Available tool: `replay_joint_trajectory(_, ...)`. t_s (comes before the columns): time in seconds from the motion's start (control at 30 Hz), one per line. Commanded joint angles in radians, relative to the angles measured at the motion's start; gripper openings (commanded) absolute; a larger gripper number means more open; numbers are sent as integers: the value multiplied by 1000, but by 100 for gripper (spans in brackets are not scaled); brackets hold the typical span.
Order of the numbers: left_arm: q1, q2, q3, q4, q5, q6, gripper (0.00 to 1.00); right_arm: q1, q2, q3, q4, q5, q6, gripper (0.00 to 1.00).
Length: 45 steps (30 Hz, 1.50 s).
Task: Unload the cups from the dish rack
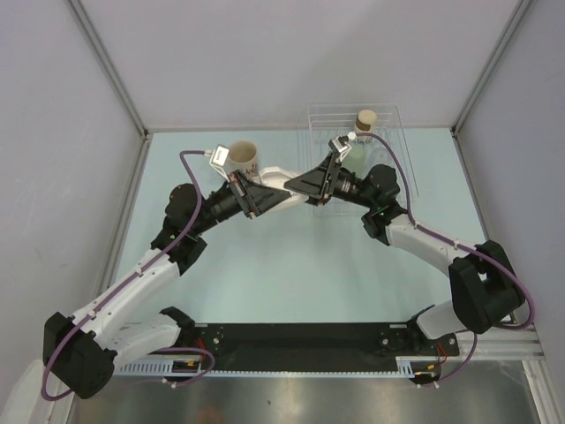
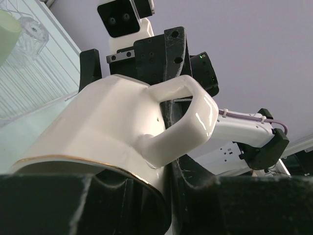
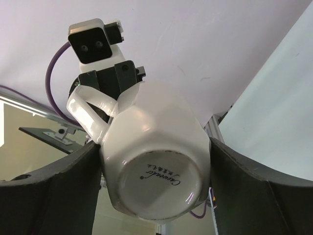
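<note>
The mug's base faces sideways, so my left gripper should turn downward next, go down to the tabletop beside the cream printed cup [image 1: 240,159] and release the mug upright.
A white handled mug [image 1: 281,177] hangs above the table's middle between both grippers. In the left wrist view the mug [image 2: 107,122] shows its handle and gold rim, and my left gripper [image 2: 166,196] is shut on the rim wall. In the right wrist view the mug's base [image 3: 156,176] sits between my right gripper's [image 3: 155,171] fingers, which are opening to let go of it. The cream printed cup [image 1: 240,159] stands on the table at the back left. The dish rack [image 1: 388,119] at the back right holds a tan brown-topped cup [image 1: 365,119] and a pale green cup [image 1: 357,152].
Grey walls close the table on three sides. The two arms cross the middle of the table and meet there. The rack [image 2: 29,78] and green cup [image 2: 6,39] show at the left in the left wrist view.
</note>
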Motion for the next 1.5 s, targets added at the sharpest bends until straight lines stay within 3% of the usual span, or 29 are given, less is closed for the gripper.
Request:
replay_joint_trajectory(0.0,-9,12,3,27,-14,33,1,25,41,28,94,-57,-2,23)
replay_joint_trajectory(0.03,-9,12,-3,45,-11,24,0,26,44,26,103,-58,8,33)
replay_joint_trajectory(0.07,-9,12,-3,47,-5,24,0,22,47,26,116,-61,14,48)
replay_joint_trajectory(0.17,-7,9,5,32,-5,31,0,-3,47,23,125,-66,32,77)
replay_joint_trajectory(0.27,-5,0,9,15,-4,41,0,-61,35,13,151,-77,69,99)
replay_joint_trajectory(0.57,8,-28,23,-4,7,51,0,-239,-26,-35,232,-126,179,100)
replay_joint_trajectory(0.7,28,-34,61,-121,-20,94,0,-303,-65,-58,219,-121,178,100)
replay_joint_trajectory(0.8,41,-14,184,-363,-134,227,0,-331,-118,-21,25,-115,36,100)
replay_joint_trajectory(0.83,41,0,275,-457,-227,311,0,-331,-137,3,-151,-100,-28,100)
replay_joint_trajectory(0.9,41,33,365,-634,-316,382,0,-325,-166,92,-340,-80,-212,100)
replay_joint_trajectory(1.03,41,174,616,-870,-540,523,0,-305,-164,180,-629,19,-359,100)
replay_joint_trajectory(1.13,44,259,768,-1031,-718,594,0,-285,-140,247,-787,119,-438,100)
replay_joint_trajectory(1.3,53,466,951,-1231,-997,671,0,-274,-97,322,-878,192,-466,100)
replay_joint_trajectory(1.47,125,595,1052,-1271,-1045,713,1,-253,-57,408,-1013,250,-550,100)
